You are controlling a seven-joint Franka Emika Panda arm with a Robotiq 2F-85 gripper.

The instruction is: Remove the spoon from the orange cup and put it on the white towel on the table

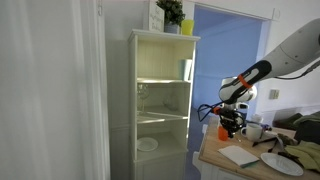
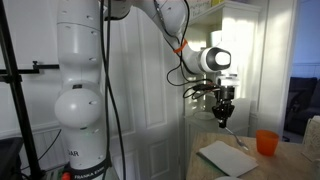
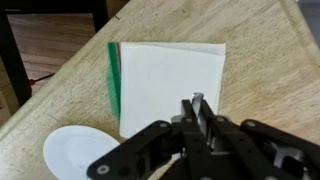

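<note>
My gripper holds the thin metal spoon, which still hangs high. I will lower my gripper toward the middle of the white towel, which lies flat below it, and let go of the spoon.
My gripper is shut on a thin metal spoon, whose end shows between the fingers. In an exterior view the gripper holds the spoon hanging down, well above the white towel. The orange cup stands on the table beyond the towel. The wrist view looks down on the towel, flat on the wooden table, right below the gripper. The towel and the gripper also show in an exterior view.
A round white plate lies beside the towel, near the table's edge. A white mug and dark items sit further along the table. A tall cream shelf cabinet stands next to the table.
</note>
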